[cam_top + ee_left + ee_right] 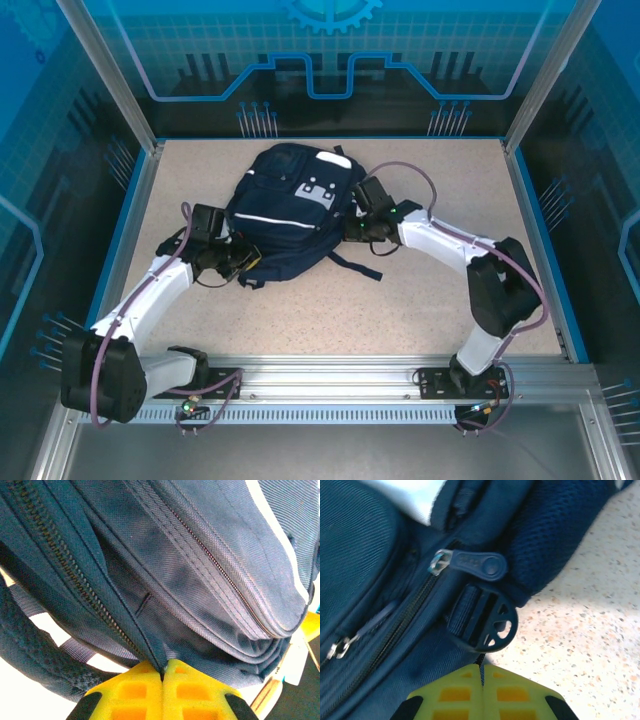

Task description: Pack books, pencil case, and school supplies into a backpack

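Observation:
My right gripper draws the zipper pull it holds sideways away from my left gripper next.
The navy backpack (290, 205) lies flat in the middle of the table, white patch up. At its lower left corner, my left gripper (238, 262) is shut on a fold of backpack (200, 580) fabric beside a closed zipper (65, 555); the yellow jaws (163, 670) meet on the seam. My right gripper (357, 228) is at the bag's right side, shut (481, 670) on a thin dark zipper pull just below a round black buckle (487, 620). Another zipper pull (475, 564) lies above the buckle on the backpack (365, 555). The books, pencil case and school supplies are out of view.
A loose dark strap (355, 265) trails from the bag onto the speckled table (300, 320). Metal posts and blue panels wall in the table on three sides. The arm bases sit on a rail (330, 380) at the near edge.

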### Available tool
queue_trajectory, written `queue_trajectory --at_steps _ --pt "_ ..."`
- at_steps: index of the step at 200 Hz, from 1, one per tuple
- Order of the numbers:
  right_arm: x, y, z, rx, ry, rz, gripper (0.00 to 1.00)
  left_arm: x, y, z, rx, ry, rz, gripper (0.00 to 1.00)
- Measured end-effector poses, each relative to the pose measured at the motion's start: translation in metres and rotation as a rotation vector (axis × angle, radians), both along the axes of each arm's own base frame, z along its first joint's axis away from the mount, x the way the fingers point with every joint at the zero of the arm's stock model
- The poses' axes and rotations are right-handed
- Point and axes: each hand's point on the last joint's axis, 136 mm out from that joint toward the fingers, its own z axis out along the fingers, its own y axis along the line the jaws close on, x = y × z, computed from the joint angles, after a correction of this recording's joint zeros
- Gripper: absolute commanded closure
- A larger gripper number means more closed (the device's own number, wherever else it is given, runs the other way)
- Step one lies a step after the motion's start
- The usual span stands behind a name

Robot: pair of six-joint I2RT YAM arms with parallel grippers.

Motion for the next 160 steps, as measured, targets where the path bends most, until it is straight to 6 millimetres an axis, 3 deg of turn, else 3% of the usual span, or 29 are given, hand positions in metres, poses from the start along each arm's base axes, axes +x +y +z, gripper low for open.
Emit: queue_trajectory --at_steps 27,56,95,119,141,160 --pt "-0.005 0.006 0.007 0.006 -0.108 0.142 1.00 -0.002 0.007 -0.006 0.031 0.018 0.022 1.00" --pt "-0.006 0.003 -0.005 -0.050 -0.191 0.216 1.00 -0.004 0.011 -0.011 0.055 0.035 0.031 1.00" --pt "0.008 -0.011 -0.008 -0.156 -0.278 0.142 1.00 -0.004 0.012 -0.015 0.059 0.049 0.032 1.00" --pt "0.027 -0.011 -0.006 -0.218 -0.290 0.076 1.00 -0.004 0.009 -0.015 0.047 0.048 0.025 1.00" --pt "0.028 -0.010 -0.014 -0.257 -0.256 0.057 1.00 -0.005 0.008 -0.015 0.042 0.044 0.011 1.00" --pt "0.027 -0.010 -0.016 -0.265 -0.222 0.049 1.00 -0.005 0.006 -0.014 0.041 0.033 -0.012 0.77"
